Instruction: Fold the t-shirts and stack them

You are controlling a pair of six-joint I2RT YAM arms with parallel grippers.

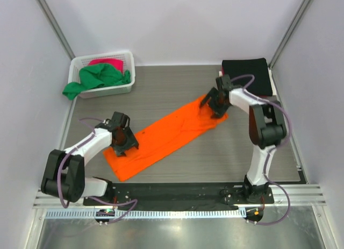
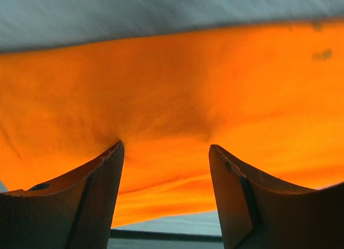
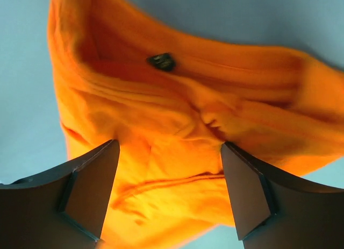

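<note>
The orange t-shirt lies diagonally, so next my right gripper needs to slide to the left in the top view, squaring the t-shirt, then back onto the t-shirt's nearest corner (image 1: 122,178).
The bright orange t-shirt (image 1: 166,133) lies as a long folded strip running diagonally across the table's middle. My left gripper (image 1: 124,146) is open, its fingertips pressed down on the strip's near-left end; that wrist view shows orange cloth (image 2: 172,109) between the spread fingers (image 2: 97,190). My right gripper (image 1: 215,106) is open over the strip's far-right end, where bunched orange cloth (image 3: 177,125) with a small dark tag sits between its fingers (image 3: 247,195). A folded black t-shirt (image 1: 247,74) lies at the far right. A green t-shirt (image 1: 97,77) and a magenta-pink one (image 1: 110,62) sit in the basket.
A white lattice basket (image 1: 129,71) stands at the far left, the green shirt hanging over its left rim. Grey walls close in the sides and back. The arms' bases sit on a rail (image 1: 177,198) at the near edge.
</note>
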